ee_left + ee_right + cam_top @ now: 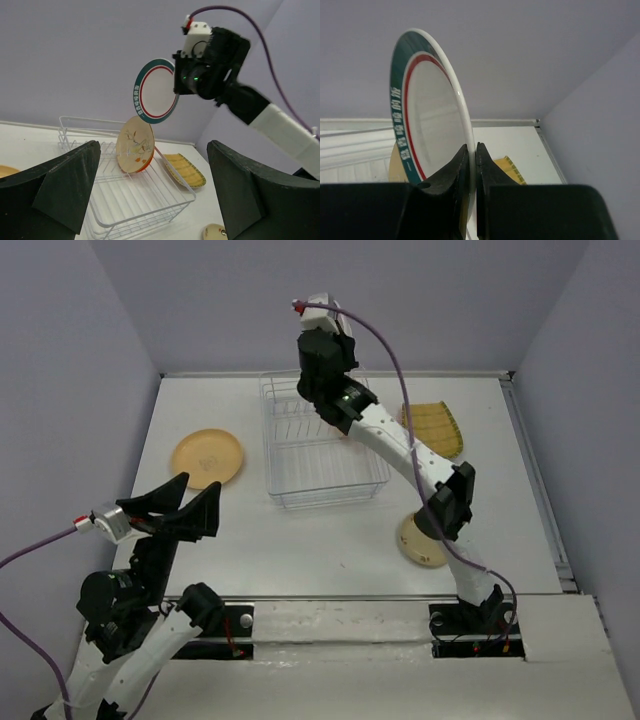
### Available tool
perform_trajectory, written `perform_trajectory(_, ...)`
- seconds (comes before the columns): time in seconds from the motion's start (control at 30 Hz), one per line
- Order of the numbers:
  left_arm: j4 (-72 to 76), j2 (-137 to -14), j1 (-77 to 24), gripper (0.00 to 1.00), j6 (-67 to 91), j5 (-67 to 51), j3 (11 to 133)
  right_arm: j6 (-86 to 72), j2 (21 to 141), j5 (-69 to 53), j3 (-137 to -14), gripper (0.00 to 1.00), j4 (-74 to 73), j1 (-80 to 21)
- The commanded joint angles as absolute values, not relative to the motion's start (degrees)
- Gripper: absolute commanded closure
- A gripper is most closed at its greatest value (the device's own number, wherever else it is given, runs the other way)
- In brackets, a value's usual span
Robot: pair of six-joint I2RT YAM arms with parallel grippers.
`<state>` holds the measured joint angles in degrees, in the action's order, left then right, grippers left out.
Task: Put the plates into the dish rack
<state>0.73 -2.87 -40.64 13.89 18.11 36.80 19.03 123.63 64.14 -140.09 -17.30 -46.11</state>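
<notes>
The robot should move its right gripper to the left in the top view and lower that gripper's plate beside the cream patterned plate (pixel 134 144), where the rack's wire slots are empty.
My right gripper (pixel 472 156) is shut on the rim of the white plate with the green-ringed rim (pixel 427 125) and holds it upright, high above the back of the dish rack (pixel 325 502). The left wrist view shows this plate (pixel 156 91) in the air. A cream patterned plate (pixel 134 144) stands in the rack (pixel 145 215) with the small orange-red plate (pixel 148 159) behind it. The tan-yellow plate (pixel 207 457) lies left of the rack. The squarish yellow-green plate (pixel 433 428) lies right of it. Another cream plate (pixel 420 540) lies near the right arm. My left gripper (pixel 197 486) is open and empty.
Grey walls close in the table at the back and on both sides. The right arm (pixel 400 445) stretches diagonally over the rack's right side. A purple cable (pixel 385 345) loops above the rack. The left gripper hovers at the table's front left.
</notes>
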Motion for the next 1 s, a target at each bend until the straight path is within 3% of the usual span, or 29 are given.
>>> perform_trajectory(0.0, 2.29, -3.78, -40.78, 0.01, 13.45, 20.04, 38.23, 75.24, 129.79, 78.39, -139.38, 0.93, 44.29, -48.16)
perform_trajectory(0.13, 2.02, -2.90, -41.31, 0.01, 13.53, 20.48, 38.23, 82.79, 142.46, 80.16, -152.75, 0.93, 46.32, -48.16)
perform_trajectory(0.3, 2.11, -2.64, -41.75, 0.01, 13.54, 20.57, 38.23, 72.37, 138.43, 80.33, -138.89, 0.93, 44.31, -48.69)
perform_trajectory(0.73, 2.20, -2.90, -41.75, 0.01, 13.62, 20.30, 38.23, 58.63, 140.89, 78.14, -137.03, 0.93, 33.93, -50.45)
perform_trajectory(0.8, 2.20, -2.81, -41.75, 0.01, 13.54, 20.21, 38.23, 54.17, 140.36, 77.44, -136.32, 0.93, 30.69, -50.45)
perform_trajectory(0.97, 2.20, -2.90, -41.75, 0.01, 13.62, 20.21, 38.23, 33.70, 138.69, 73.14, -137.72, 0.93, 5.98, -50.98)
